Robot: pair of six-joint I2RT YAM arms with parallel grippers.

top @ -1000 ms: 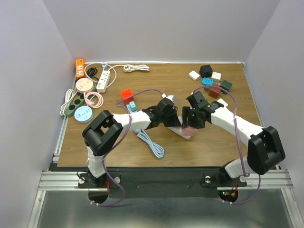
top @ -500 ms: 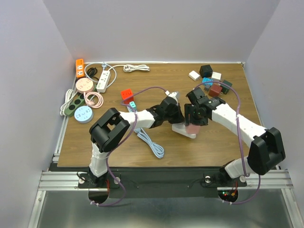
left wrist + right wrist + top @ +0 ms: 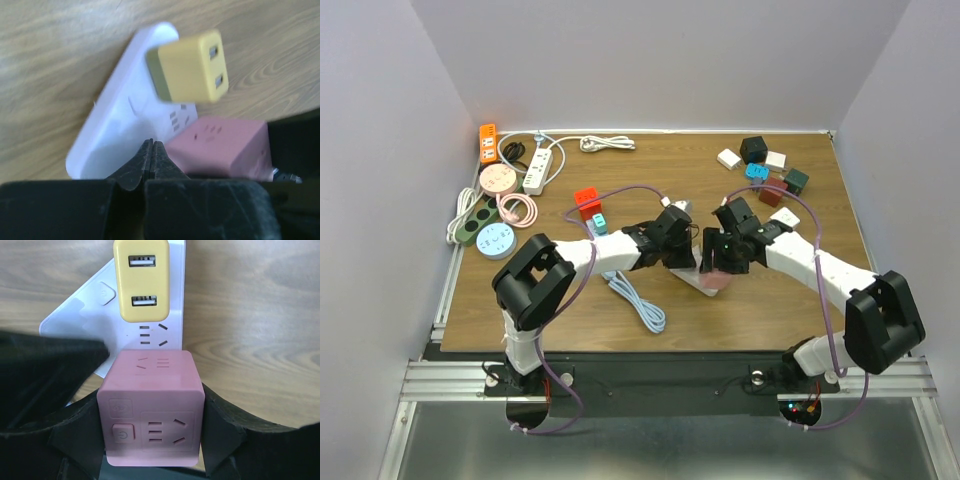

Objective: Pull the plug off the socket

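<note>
Next, my right gripper lifts, swings over and down, and releases the cube on the bare tabletop to its right in the top view.
The socket is a white power strip (image 3: 692, 282) (image 3: 115, 135) (image 3: 85, 315) lying flat mid-table. A yellow USB charger (image 3: 192, 67) (image 3: 141, 280) is plugged into it. The plug, a pink cube (image 3: 718, 278) (image 3: 152, 405) (image 3: 220, 147), stands at the strip's end. My right gripper (image 3: 152, 430) (image 3: 720, 262) is shut on the cube, one finger on each side. My left gripper (image 3: 152, 144) (image 3: 684, 262) is shut and empty, its tips down on the white strip beside the cube. Whether the cube's pins are still in the strip is hidden.
A coiled pale blue cable (image 3: 638, 302) lies near the left arm, with a red cube (image 3: 587, 200) and a small teal adapter (image 3: 599, 222) behind it. Several power strips and round hubs (image 3: 500, 180) crowd the back left. Several cube adapters (image 3: 770, 172) sit at the back right.
Both grippers and the strip shifted slightly toward the back, then came back toward the near left. Neither gripper's opening has changed.
</note>
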